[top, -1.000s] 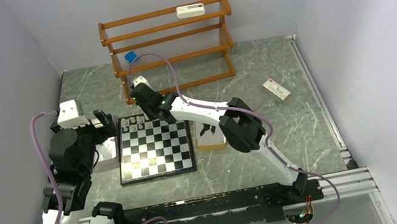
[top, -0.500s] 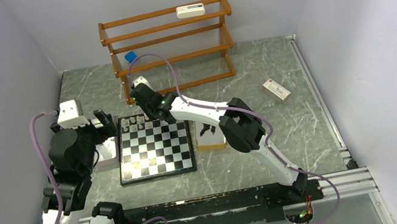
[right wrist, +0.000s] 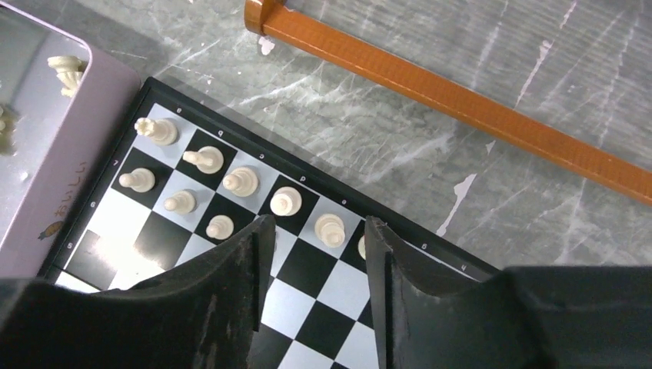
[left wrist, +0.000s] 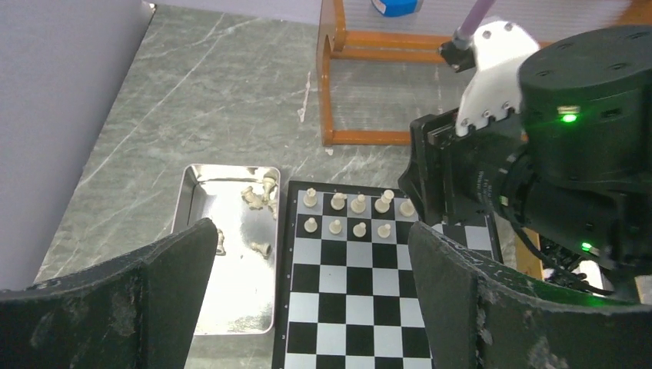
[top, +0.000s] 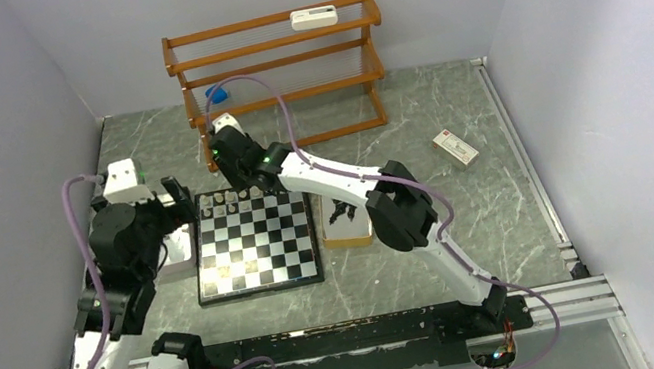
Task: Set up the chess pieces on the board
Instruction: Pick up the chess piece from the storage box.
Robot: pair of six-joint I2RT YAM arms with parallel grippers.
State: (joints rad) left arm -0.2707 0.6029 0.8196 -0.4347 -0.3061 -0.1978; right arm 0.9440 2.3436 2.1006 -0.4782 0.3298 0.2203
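Note:
My left gripper tips its open fingers down next and lowers them around the cream piece farthest from the board (left wrist: 221, 244). That piece still lies in the metal tray below.
The board (top: 255, 258) lies in the middle of the table, and also shows in the left wrist view (left wrist: 361, 300). Several cream chess pieces (top: 226, 200) stand in two rows at its far left corner (right wrist: 206, 159). My right gripper (top: 240, 186) hovers over that back edge, its jaws (right wrist: 317, 227) open and empty above the pieces. More cream pieces (left wrist: 260, 196) lie in the metal tray (left wrist: 192, 231) left of the board. My left gripper (left wrist: 311, 231) is wide open and empty above the tray and the board's left side. Black pieces (top: 340, 213) lie in the tray right of the board.
A wooden rack (top: 278, 71) stands behind the board, with a white device (top: 314, 16) on top and a blue object (top: 215, 92) by it. A small white box (top: 455, 148) lies at the right. The rack's bottom rail (right wrist: 461, 100) runs close behind the board.
My right gripper has risen a little above the board's back rows. My left arm has shifted slightly forward and to the right.

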